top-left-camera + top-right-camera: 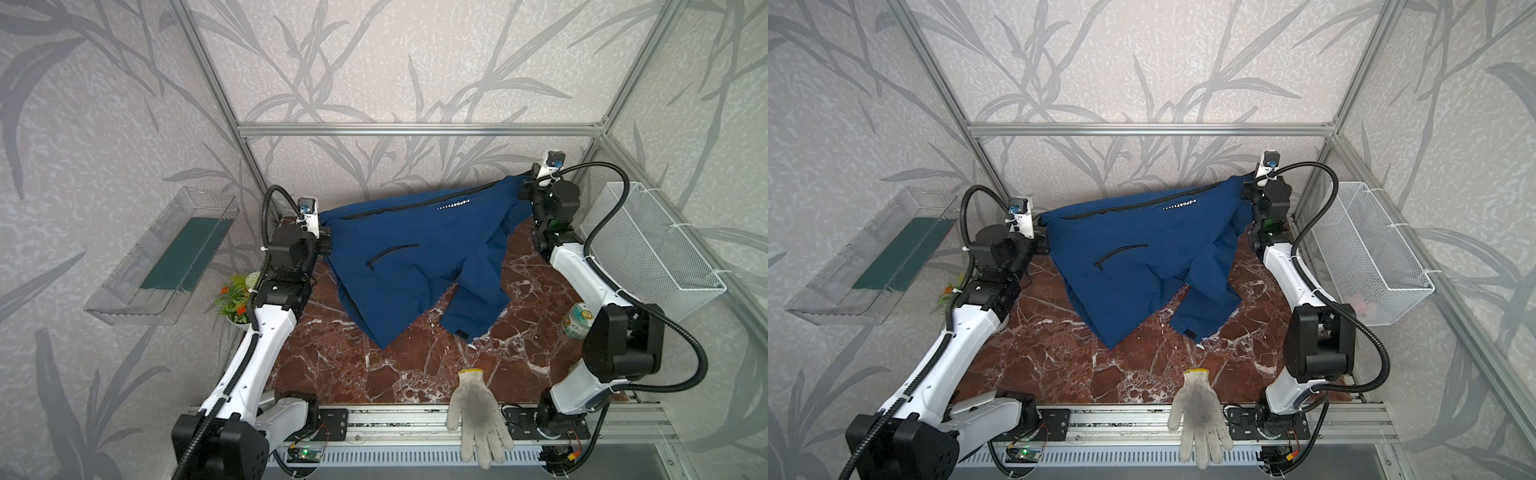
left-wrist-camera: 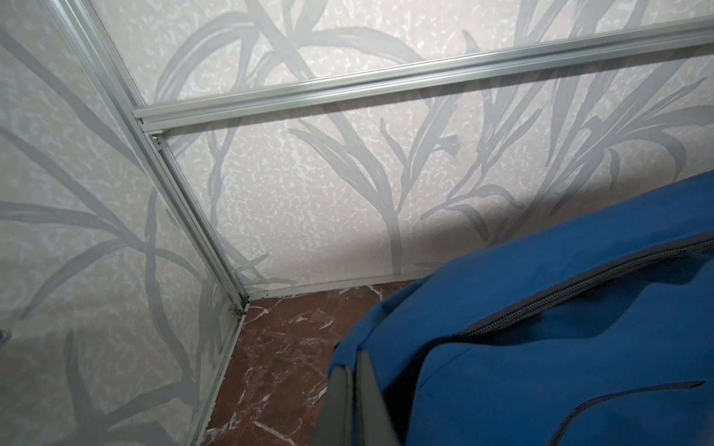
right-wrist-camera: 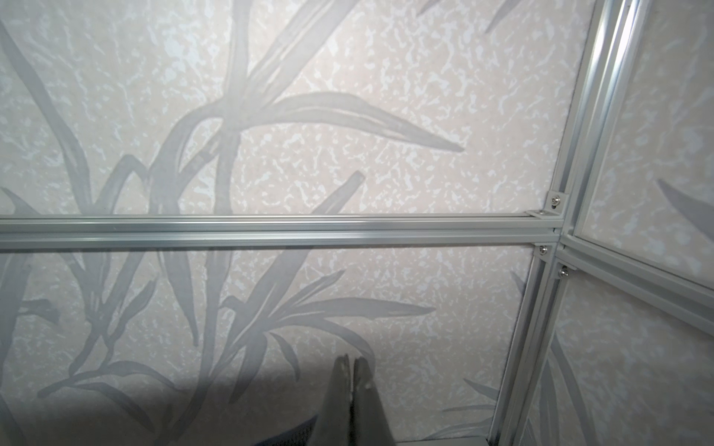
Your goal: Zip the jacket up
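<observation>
The jacket's higher end hangs above the table, so the robot's right gripper should next go down and back to the bare marble beside the can and let go of that end there.
The navy-blue jacket hangs stretched between my two grippers over the back of the marble table, its lower parts draped on the top. Its black front zipper runs along the raised upper edge, and the pocket zip lies below it. My left gripper is shut on the jacket's left end, beside the zipper teeth. My right gripper is shut on the higher right end, where only a dark strip of fabric shows.
A white knit glove lies over the table's front rail. A white wire basket hangs on the right wall, a clear tray on the left. A small potted plant stands by the left arm, a can by the right.
</observation>
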Tool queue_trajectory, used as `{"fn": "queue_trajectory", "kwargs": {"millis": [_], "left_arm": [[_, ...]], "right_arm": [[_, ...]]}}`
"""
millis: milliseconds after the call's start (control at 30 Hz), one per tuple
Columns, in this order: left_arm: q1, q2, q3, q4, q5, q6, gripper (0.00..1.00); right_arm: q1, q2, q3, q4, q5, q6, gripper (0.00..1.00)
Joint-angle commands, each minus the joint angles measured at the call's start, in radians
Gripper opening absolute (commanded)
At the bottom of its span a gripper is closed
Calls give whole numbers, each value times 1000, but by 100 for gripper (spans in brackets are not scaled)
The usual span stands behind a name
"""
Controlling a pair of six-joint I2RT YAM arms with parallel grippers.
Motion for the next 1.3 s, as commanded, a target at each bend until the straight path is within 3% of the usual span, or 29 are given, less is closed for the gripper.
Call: {"fn": "queue_trajectory", "kwargs": {"millis": [0,200,333,667,700,733,767,800,833,900,1100,1267], "left_arm": [[12,-92,-105,85,10,-12,0],[9,-313,-429,74,153,-227,0],[8,-398,-495,-84,118,-263,0],[6,-420,-551,-231,91,-287,0],[7,-417,-559,-231,79,-285,0],[7,-415,-569,-233,52,-287,0],[8,-414,-573,-240,16,-305,10],[8,-417,-580,-240,-10,-308,35],[8,-424,-588,-232,-6,-287,64],[9,-443,-599,-205,-5,-256,97],[9,-442,-595,-59,-151,-186,99],[12,-284,-549,42,-148,-213,99]], "right_arm": [[0,-155,-155,41,49,-2,0],[95,-437,-574,-92,220,110,0],[145,-581,-748,-220,349,238,0],[182,-771,-904,-517,566,520,1],[182,-782,-914,-534,580,539,12],[182,-795,-919,-546,591,543,36],[183,-807,-920,-560,601,547,62],[185,-819,-916,-582,619,557,95],[188,-830,-907,-610,637,563,99],[193,-846,-901,-617,651,535,99],[195,-881,-899,-550,657,381,99],[195,-760,-869,-426,522,186,99]]}}
